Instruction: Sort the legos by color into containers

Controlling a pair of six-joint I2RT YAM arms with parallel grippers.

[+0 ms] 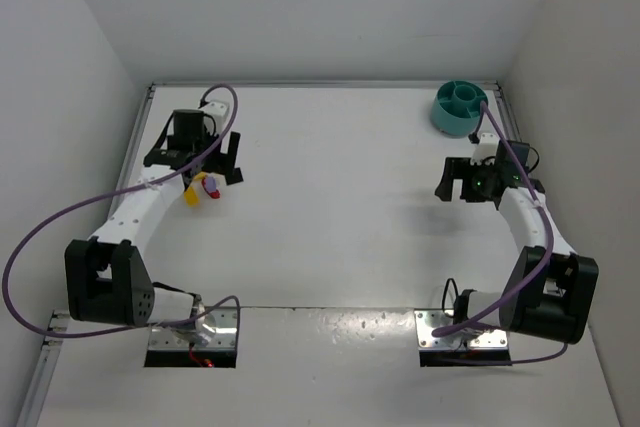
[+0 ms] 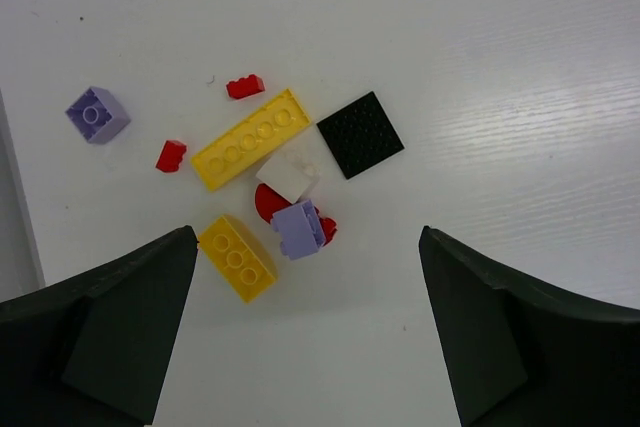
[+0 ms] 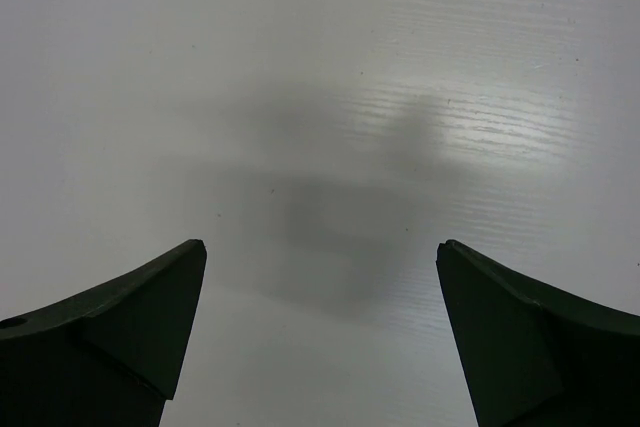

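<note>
My left gripper lowers and shifts to the left in the top view next, then turns to straddle the shorter yellow brick [image 2: 237, 257], slanted beside one finger.
A pile of legos lies on the white table under my left gripper [image 2: 307, 237], which is open and empty above it. In the left wrist view I see a long yellow brick [image 2: 250, 139], a shorter yellow brick [image 2: 237, 257], a white brick [image 2: 287, 175], two small red pieces [image 2: 245, 86] [image 2: 171, 155], a red piece [image 2: 266, 202] partly under a purple brick [image 2: 299, 229], another purple brick [image 2: 97, 114] and a black plate [image 2: 360, 134]. The teal tub [image 1: 459, 107] stands at the far right. My right gripper [image 1: 457, 185] is open and empty over bare table, short of the tub.
White walls close in the table on the left, back and right. In the top view the lego pile [image 1: 205, 187] shows beside the left arm, with the left gripper [image 1: 225, 162] over it. The right wrist view shows only bare table and the gripper [image 3: 322, 245].
</note>
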